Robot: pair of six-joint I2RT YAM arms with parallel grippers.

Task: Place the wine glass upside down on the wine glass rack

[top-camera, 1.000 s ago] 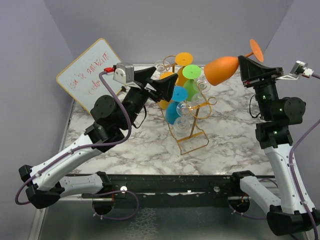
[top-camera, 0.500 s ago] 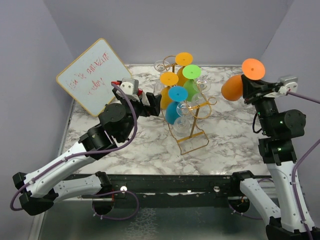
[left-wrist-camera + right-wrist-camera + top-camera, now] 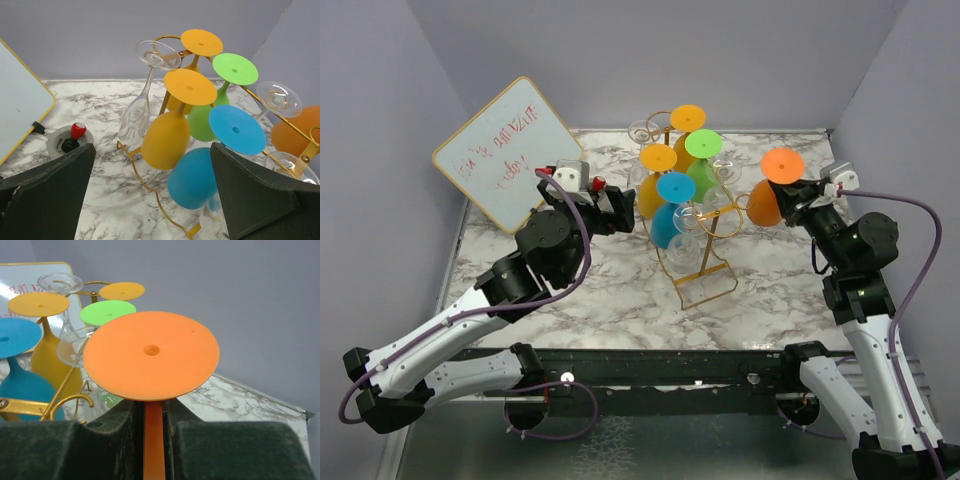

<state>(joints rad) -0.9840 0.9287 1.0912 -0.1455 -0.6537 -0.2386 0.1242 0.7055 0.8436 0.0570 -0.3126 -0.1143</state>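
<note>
My right gripper is holding the glass, and the rack's wire hook [image 3: 741, 218] [image 3: 77, 398] is empty. I should carry the glass back and left in the top view and release it there.
My right gripper [image 3: 802, 198] is shut on the stem of an orange wine glass [image 3: 765, 202]. It holds the glass upside down, foot up, just right of the gold wire rack [image 3: 705, 250]. In the right wrist view the stem [image 3: 153, 440] sits between my fingers, under the round orange foot [image 3: 151, 353]. The rack [image 3: 170, 95] holds several upturned glasses: yellow [image 3: 652, 192], blue [image 3: 665, 222], green [image 3: 702, 175] and clear ones. My left gripper [image 3: 625, 208] is open and empty, just left of the rack, its fingers [image 3: 47, 200] wide apart.
A whiteboard with red writing [image 3: 505, 150] leans at the back left. A small grey holder with a red knob [image 3: 70, 140] sits on the marble table [image 3: 620, 290] near it. Purple walls close in the back and sides.
My right gripper turned the orange glass from lying sideways to foot-up and lowered it toward the rack's right side. My left gripper drew back a little from the rack.
</note>
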